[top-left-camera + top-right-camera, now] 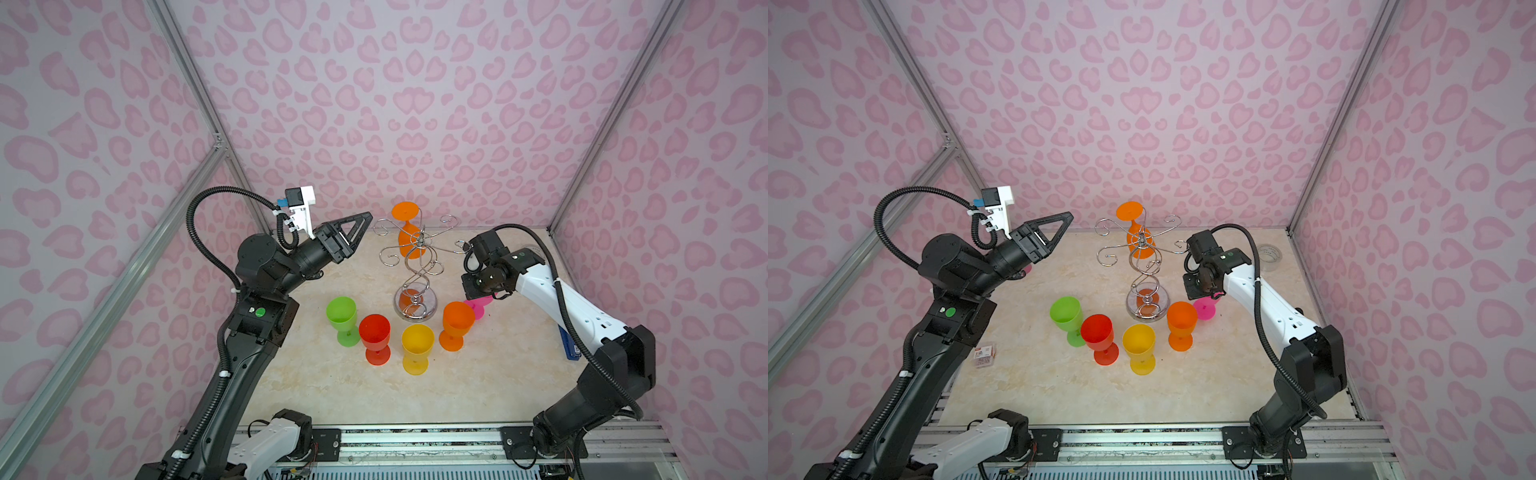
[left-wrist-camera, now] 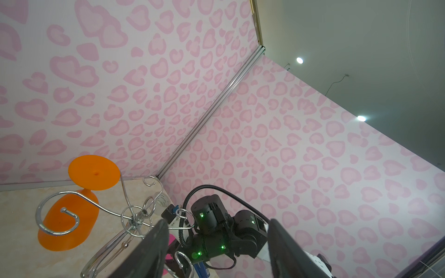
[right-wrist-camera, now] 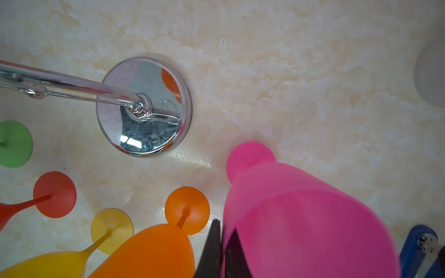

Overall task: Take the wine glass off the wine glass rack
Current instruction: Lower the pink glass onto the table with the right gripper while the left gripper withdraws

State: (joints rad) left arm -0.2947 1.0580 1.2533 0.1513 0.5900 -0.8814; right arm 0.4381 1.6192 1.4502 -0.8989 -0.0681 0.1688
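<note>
My right gripper moves down next until the pink foot meets the tabletop in the empty spot (image 1: 475, 318) beside the upright orange glass, then releases the pink glass's rim.
The chrome wine glass rack (image 1: 415, 266) (image 1: 1144, 266) stands mid-table, and its mirrored base (image 3: 144, 106) shows in the right wrist view. An orange wine glass (image 1: 409, 243) (image 1: 1139, 245) (image 2: 69, 223) hangs upside down from a rear hook. My left gripper (image 1: 361, 224) (image 1: 1061, 226) (image 2: 218, 221) hovers open and empty, level with the hooks, to the rack's left. My right gripper (image 3: 225, 228) is shut on the rim of a pink wine glass (image 3: 301, 216) (image 1: 478, 308) (image 1: 1204, 308), low beside the rack's base. One finger is inside the bowl and one outside.
Green (image 1: 343, 318), red (image 1: 375, 336), yellow (image 1: 417, 347) and orange (image 1: 456, 324) glasses stand upright in a row in front of the rack. A tape roll (image 1: 1268, 254) lies at the back right, a blue object (image 1: 568, 345) under the right arm, and a small box (image 1: 984, 354) at the left.
</note>
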